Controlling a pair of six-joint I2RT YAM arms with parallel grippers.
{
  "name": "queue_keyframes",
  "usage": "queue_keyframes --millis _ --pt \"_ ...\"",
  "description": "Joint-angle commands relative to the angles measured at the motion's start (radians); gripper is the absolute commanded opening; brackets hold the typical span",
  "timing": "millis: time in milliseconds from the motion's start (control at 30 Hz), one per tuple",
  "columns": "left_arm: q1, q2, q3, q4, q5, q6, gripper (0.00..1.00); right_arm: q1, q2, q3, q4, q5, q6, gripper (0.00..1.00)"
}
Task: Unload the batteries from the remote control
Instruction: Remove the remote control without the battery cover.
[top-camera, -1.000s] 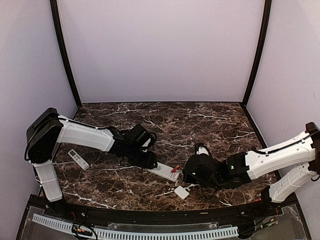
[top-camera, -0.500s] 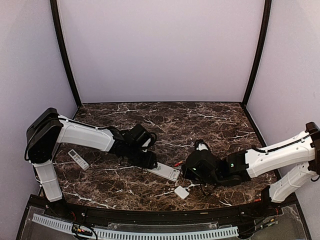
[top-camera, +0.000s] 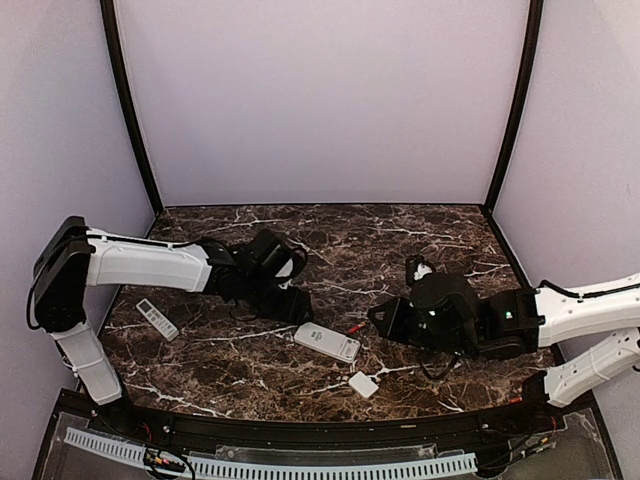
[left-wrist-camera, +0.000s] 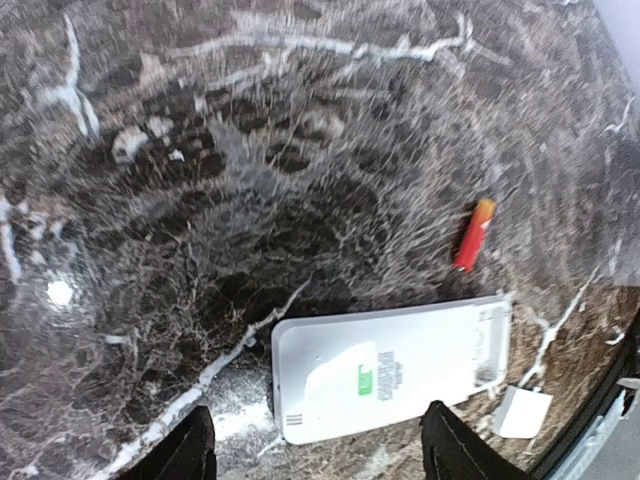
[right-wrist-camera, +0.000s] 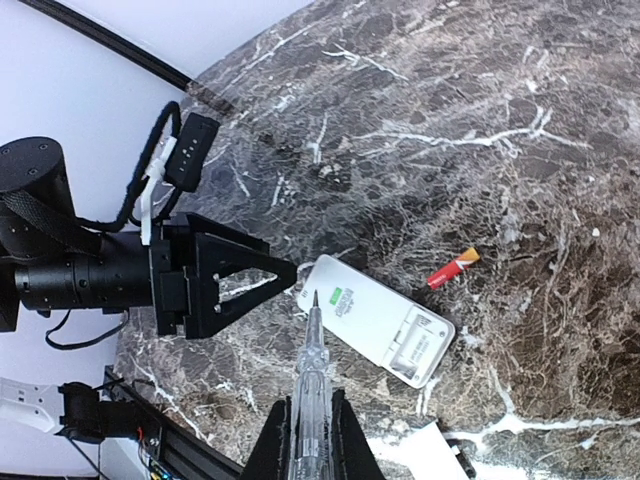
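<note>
The robot's right gripper next needs to go over to the bare marble beyond the remote's bay end (right-wrist-camera: 515, 395) below it, bring down the tool (right-wrist-camera: 310, 370) and let go of it, because that bay is empty.
The white remote (top-camera: 327, 342) lies face down, its battery bay (right-wrist-camera: 415, 345) open at the right end with no battery showing in it. One red battery (top-camera: 354, 327) lies on the marble just beyond that end; it also shows in the left wrist view (left-wrist-camera: 473, 234) and the right wrist view (right-wrist-camera: 452, 269). My left gripper (top-camera: 298, 307) is open and empty, just left of the remote (left-wrist-camera: 390, 365). My right gripper (top-camera: 385, 320) is shut on a clear pointed tool (right-wrist-camera: 310, 370), held above the remote (right-wrist-camera: 375, 320), apart from it.
A small flat white cover (top-camera: 364, 384) lies near the front edge, below the remote. A second small remote (top-camera: 157, 319) lies at the far left by the left arm's base. A black rail (top-camera: 300, 435) borders the table's near edge.
The red battery went from the remote's right end onto the marble beside it. My left gripper let go of the remote and rose. My right arm rose.
</note>
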Motion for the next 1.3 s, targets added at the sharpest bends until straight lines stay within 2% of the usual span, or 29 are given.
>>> queue_keyframes --millis 0,167,267,467,667,833,1033,1267 --pt "0.05 -0.18 0.009 -0.052 -0.002 0.001 0.72 -0.021 -0.074 -0.019 -0.04 -0.04 -0.065 0.0" --pt "0.172 -0.36 -0.132 -0.072 -0.007 -0.017 0.77 -0.031 -0.156 -0.068 -0.08 -0.04 -0.051 0.0" --pt "0.357 -0.451 -0.238 -0.103 0.05 -0.027 0.77 -0.033 -0.206 -0.102 -0.072 -0.039 -0.04 0.0" --pt "0.649 -0.604 -0.345 -0.152 0.079 -0.009 0.79 -0.051 -0.216 -0.152 -0.044 -0.053 -0.013 0.0" --pt "0.858 -0.642 -0.414 -0.17 0.129 -0.007 0.8 -0.163 -0.194 -0.236 0.068 -0.166 -0.008 0.0" --pt "0.934 -0.674 -0.474 -0.153 0.157 -0.011 0.81 -0.22 -0.179 -0.304 0.114 -0.197 0.004 0.0" --pt "0.943 -0.699 -0.503 -0.122 0.189 -0.028 0.81 -0.255 -0.131 -0.366 0.301 -0.304 -0.031 0.0" --pt "0.944 -0.701 -0.499 -0.13 0.189 -0.027 0.81 -0.255 0.006 -0.36 0.378 -0.317 0.017 0.0"
